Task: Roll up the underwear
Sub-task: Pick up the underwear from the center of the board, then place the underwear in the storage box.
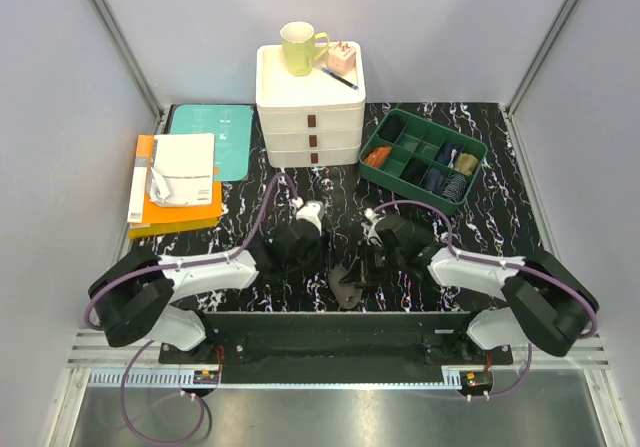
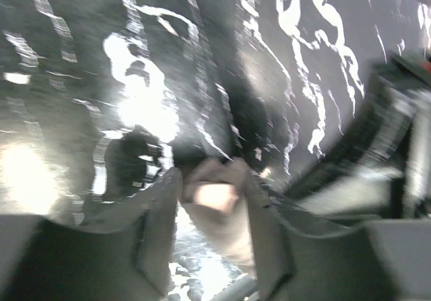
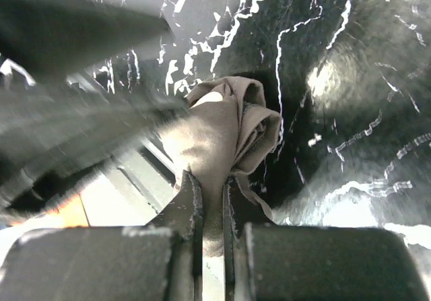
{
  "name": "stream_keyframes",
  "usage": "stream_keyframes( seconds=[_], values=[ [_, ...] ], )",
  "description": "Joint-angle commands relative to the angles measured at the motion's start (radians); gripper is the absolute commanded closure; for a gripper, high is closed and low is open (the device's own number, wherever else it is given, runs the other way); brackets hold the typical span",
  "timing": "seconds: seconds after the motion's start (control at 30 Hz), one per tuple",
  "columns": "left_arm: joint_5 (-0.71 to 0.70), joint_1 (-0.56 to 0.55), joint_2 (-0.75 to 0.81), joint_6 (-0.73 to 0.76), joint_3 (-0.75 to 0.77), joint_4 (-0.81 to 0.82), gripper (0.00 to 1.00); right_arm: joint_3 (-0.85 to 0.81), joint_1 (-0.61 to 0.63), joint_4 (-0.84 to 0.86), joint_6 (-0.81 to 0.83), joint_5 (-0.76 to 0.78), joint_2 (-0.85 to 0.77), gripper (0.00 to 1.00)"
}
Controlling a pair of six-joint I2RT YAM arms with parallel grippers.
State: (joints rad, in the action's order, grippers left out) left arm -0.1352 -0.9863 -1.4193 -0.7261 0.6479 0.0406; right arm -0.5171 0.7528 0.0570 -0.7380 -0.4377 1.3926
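I will next lift the underwear roll outward with my right gripper, lower it into the tray's empty far section beside the navy bundle (image 1: 427,144) and let it go.
The olive-brown underwear (image 1: 350,285) is a bunched bundle at the near middle of the table, between both grippers. In the right wrist view it is a crumpled roll (image 3: 229,126) hanging from my right gripper (image 3: 212,180), whose jaws are nearly closed and pinch the cloth. In the blurred left wrist view my left gripper (image 2: 212,180) has beige-lit cloth (image 2: 215,207) filling the gap between its fingers. From above, the left gripper (image 1: 322,262) and right gripper (image 1: 368,262) meet over the bundle. I cannot pick out the black underwear.
A green divided tray (image 1: 470,152) with small sock bundles sits back right. A white drawer unit (image 1: 310,127) with a mug (image 1: 298,47) stands at back centre. Books and papers (image 1: 180,182) lie at the left. The table's front edge is just in front of the bundle.
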Motion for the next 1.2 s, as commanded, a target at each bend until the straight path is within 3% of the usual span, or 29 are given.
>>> stream_keyframes(
  seconds=[0.0,0.13,0.27,0.3,0.33,0.73,1.17],
  values=[
    [0.022,0.093,0.117,0.019,0.042,-0.038,0.43,-0.058,-0.018,-0.135,0.023,0.068,-0.13,1.0],
    [0.005,0.188,0.235,0.044,0.068,-0.162,0.32,-0.139,-0.073,-0.311,0.089,0.152,-0.196,1.0],
    [-0.007,0.296,0.344,0.034,0.094,-0.321,0.12,-0.324,-0.153,-0.526,0.132,0.295,-0.221,1.0],
    [-0.015,0.314,0.368,0.036,0.101,-0.34,0.03,-0.357,-0.188,-0.548,0.137,0.325,-0.216,1.0],
    [-0.021,0.346,0.413,0.042,0.111,-0.358,0.01,-0.391,-0.21,-0.562,0.143,0.38,-0.205,1.0],
    [0.043,0.505,0.496,0.211,0.246,-0.577,0.01,-0.889,-0.36,-0.617,0.129,0.75,0.158,1.0],
    [0.06,0.555,0.464,0.324,0.334,-0.614,0.01,-1.219,-0.481,-0.658,0.084,0.792,0.488,1.0]
  ],
)
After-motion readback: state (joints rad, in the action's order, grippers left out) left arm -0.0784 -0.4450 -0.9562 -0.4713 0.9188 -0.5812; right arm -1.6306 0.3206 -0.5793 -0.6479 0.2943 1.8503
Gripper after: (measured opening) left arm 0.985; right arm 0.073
